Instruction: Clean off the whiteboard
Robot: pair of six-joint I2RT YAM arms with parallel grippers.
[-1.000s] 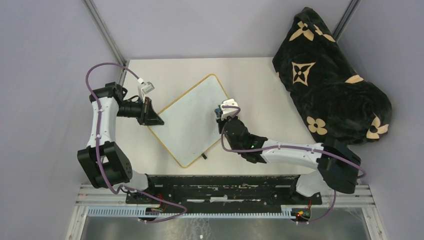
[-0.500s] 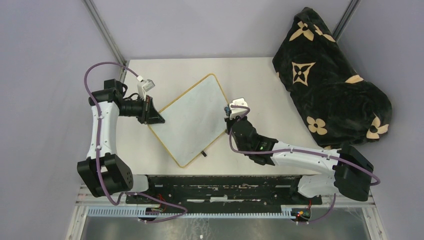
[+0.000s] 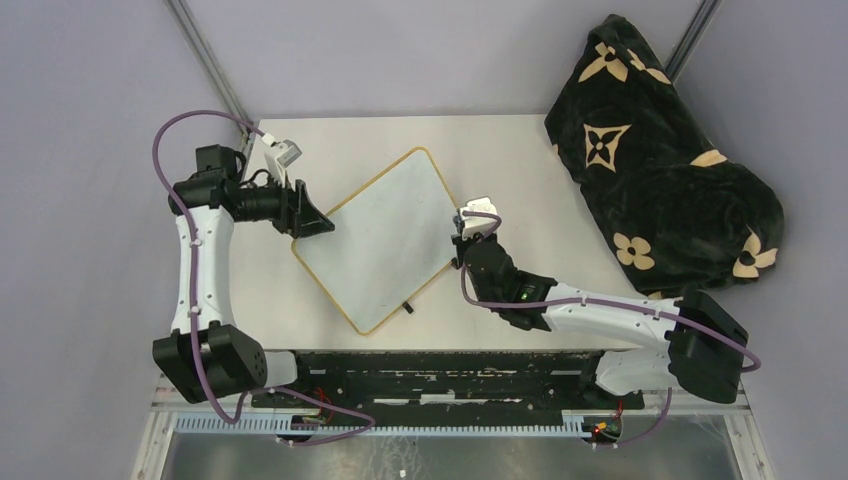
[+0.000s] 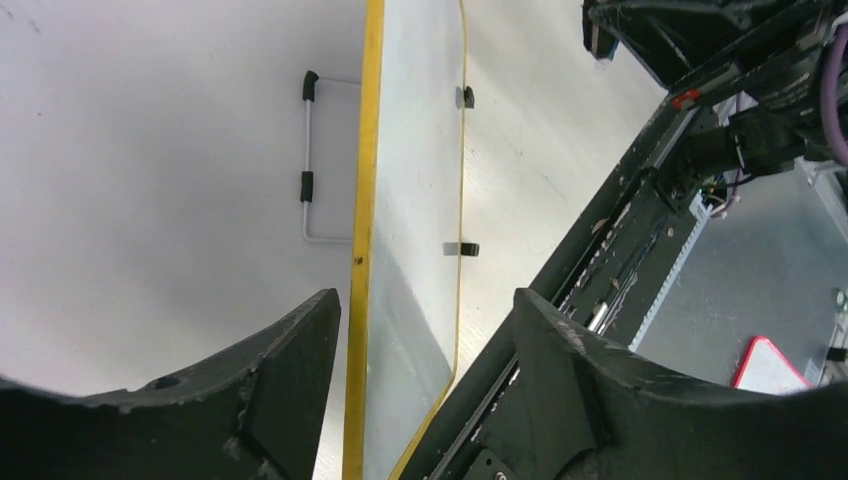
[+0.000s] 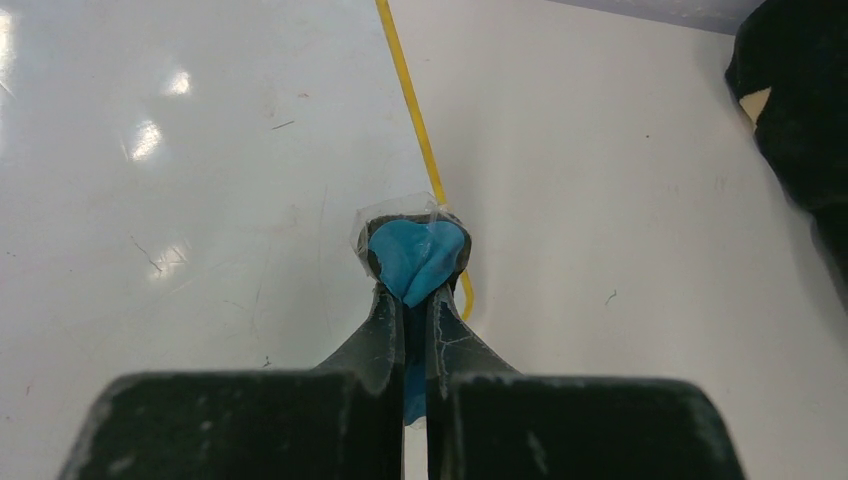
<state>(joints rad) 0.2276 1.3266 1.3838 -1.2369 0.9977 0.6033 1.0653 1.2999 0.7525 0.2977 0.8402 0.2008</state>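
The board looks blank, so I will next move my right gripper off the board toward the blanket and down, to release the wad (image 5: 415, 255) on the bare tabletop between them.
The whiteboard (image 3: 378, 240), white with a thin yellow frame, lies turned like a diamond on the table, and its face looks blank. My left gripper (image 3: 322, 228) stands open at the board's left corner. In the left wrist view the yellow edge (image 4: 358, 300) runs up between the black fingers (image 4: 290, 370) without touching them, with the left gripper (image 4: 425, 320) straddling it. My right gripper (image 5: 415, 295) is shut on a blue wad (image 5: 415, 255) wrapped in clear film. It sits at the board's right edge (image 3: 462, 240), with the wad over the yellow frame (image 5: 410, 110).
A black blanket (image 3: 665, 160) with beige flower prints is heaped at the back right. Small black feet (image 3: 407, 307) stick out from the board's near edge. A thin white wire bracket (image 4: 306, 165) shows beside the frame. The arms' black base rail (image 3: 430, 365) lines the near edge.
The left jaws have opened and let go of the board's left corner, and that arm drew back slightly. The right gripper slid off the board face to its right edge.
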